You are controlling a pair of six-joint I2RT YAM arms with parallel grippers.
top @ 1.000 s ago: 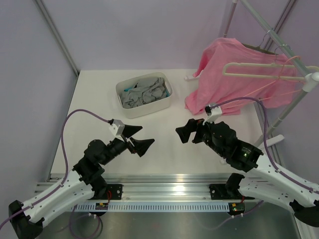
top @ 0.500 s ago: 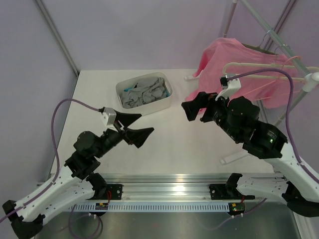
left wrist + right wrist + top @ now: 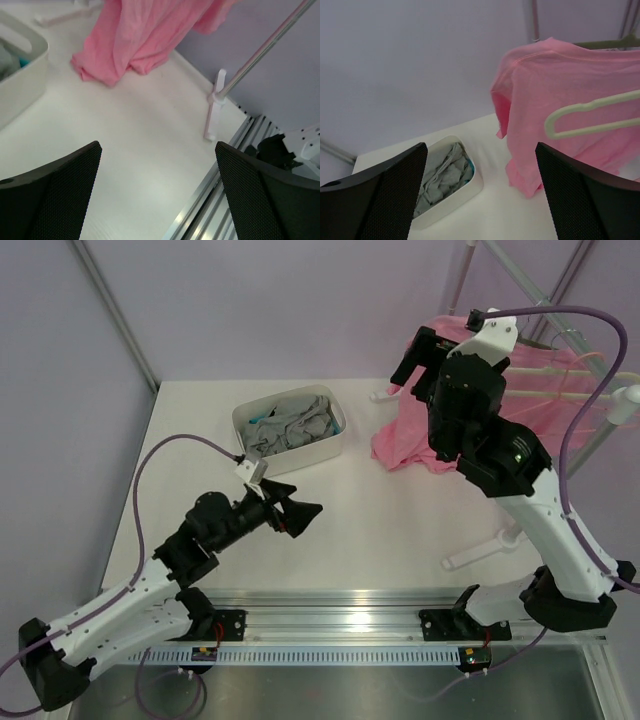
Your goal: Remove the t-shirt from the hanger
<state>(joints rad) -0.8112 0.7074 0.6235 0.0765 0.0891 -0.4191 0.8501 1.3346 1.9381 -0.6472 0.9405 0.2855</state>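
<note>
I should move my right gripper outward, turn it toward the t-shirt's sleeve (image 3: 446,327) (image 3: 515,67) and close on it, since that cloth hangs free beyond the dark hanger bar.
The pink t-shirt (image 3: 402,440) hangs from the rack at the back right, and its hem rests on the table. It also shows in the right wrist view (image 3: 560,85) and the left wrist view (image 3: 130,35). Only a short dark bar of the hanger (image 3: 606,44) shows, above the t-shirt's shoulder. My right gripper (image 3: 412,358) is raised level with the t-shirt's left shoulder, open and empty (image 3: 480,146), apart from the cloth. My left gripper (image 3: 298,505) hovers low over the middle of the table, open and empty (image 3: 157,146), pointing right.
A white tub (image 3: 335,445) of grey clothes stands at the back centre. A cream hanger (image 3: 560,375) and a thin pink wire hanger (image 3: 570,425) hang in front of the t-shirt. The rack's poles (image 3: 460,280) and white foot (image 3: 480,550) stand at the right.
My right arm has risen from low over the table up to the t-shirt's shoulder. My left gripper has shifted a little right and higher. Both stayed open.
</note>
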